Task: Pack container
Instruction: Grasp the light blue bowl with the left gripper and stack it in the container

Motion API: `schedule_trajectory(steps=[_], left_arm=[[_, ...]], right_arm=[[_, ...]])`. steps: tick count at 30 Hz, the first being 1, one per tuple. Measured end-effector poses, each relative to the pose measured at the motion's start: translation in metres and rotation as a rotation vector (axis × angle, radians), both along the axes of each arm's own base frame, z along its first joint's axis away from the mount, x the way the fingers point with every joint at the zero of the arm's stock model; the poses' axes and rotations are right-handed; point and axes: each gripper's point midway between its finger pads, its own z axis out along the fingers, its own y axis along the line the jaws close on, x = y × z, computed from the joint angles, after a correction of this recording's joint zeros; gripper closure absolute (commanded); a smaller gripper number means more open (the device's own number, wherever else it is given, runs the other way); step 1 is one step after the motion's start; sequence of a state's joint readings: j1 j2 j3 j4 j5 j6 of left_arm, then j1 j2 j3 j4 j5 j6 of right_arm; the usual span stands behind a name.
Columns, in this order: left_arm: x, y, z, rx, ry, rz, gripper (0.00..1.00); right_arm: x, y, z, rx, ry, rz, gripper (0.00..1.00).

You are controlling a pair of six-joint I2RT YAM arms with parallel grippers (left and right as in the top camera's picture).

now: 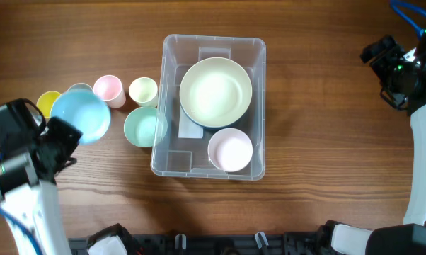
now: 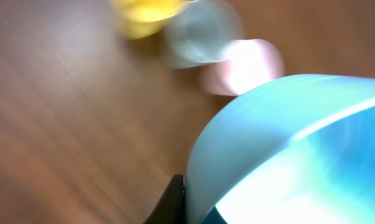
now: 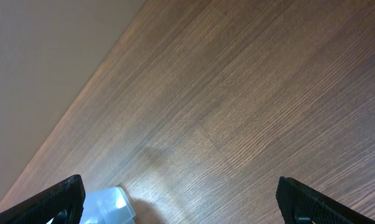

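Note:
The empty pink bowl point(image 1: 230, 149) stands to the right in the overhead view, so my left gripper crosses there next, lowers the blue bowl point(image 1: 82, 116) inside and releases it.
The clear container point(image 1: 259, 106) stands mid-table and holds a large cream bowl point(image 1: 216, 91) and a smaller pink bowl point(image 1: 230, 149). My left gripper point(image 1: 66, 131) is shut on the rim of a light blue bowl point(image 1: 82, 116), held left of the container; the bowl fills the lower right of the left wrist view point(image 2: 287, 149), which is blurred. My right gripper point(image 1: 383, 53) is open and empty at the far right, its fingers wide apart in the right wrist view point(image 3: 184, 199), where a corner of the container point(image 3: 106, 202) shows.
Left of the container stand a mint green bowl point(image 1: 144, 127), a cream cup point(image 1: 143, 91), a pink cup point(image 1: 108, 89), a yellow cup point(image 1: 47, 103) and a pale grey-blue cup point(image 1: 78, 88), partly behind the blue bowl.

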State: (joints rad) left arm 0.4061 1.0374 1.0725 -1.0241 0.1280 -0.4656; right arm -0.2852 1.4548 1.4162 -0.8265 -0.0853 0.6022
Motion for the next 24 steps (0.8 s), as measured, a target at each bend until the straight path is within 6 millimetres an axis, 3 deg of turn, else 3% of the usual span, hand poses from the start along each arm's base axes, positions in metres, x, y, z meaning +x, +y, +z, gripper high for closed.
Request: schedule_trajectory(steps=[2, 6, 9, 13, 16, 19, 21, 24], left_arm=[[0.006, -0.038, 0.027, 0.01, -0.114, -0.152, 0.96], [0.017, -0.112, 0.043, 0.003, -0.206, -0.456, 0.96], [0.025, -0.181, 0.031, -0.007, -0.184, -0.725, 0.96], [0.02, -0.246, -0.017, 0.026, -0.03, -0.953, 0.96], [0.016, -0.278, -0.063, 0.072, 0.102, -1.051, 0.94], [0.018, -0.297, -0.101, 0.094, 0.19, -1.098, 0.91], [0.016, -0.302, -0.12, 0.095, 0.241, -1.115, 0.74], [0.012, -0.304, -0.128, 0.087, 0.273, -1.132, 0.45]], right_arm=[[0.0, 0.0, 0.0, 0.0, 0.0, 0.0, 0.0], [0.0, 0.0, 0.0, 0.0, 0.0, 0.0, 0.01], [0.0, 0.0, 0.0, 0.0, 0.0, 0.0, 0.0], [0.0, 0.0, 0.0, 0.0, 0.0, 0.0, 0.01], [0.0, 0.0, 0.0, 0.0, 0.0, 0.0, 0.0], [0.0, 0.0, 0.0, 0.0, 0.0, 0.0, 0.0], [0.0, 0.0, 0.0, 0.0, 0.0, 0.0, 0.0], [0.0, 0.0, 0.0, 0.0, 0.0, 0.0, 0.0]])
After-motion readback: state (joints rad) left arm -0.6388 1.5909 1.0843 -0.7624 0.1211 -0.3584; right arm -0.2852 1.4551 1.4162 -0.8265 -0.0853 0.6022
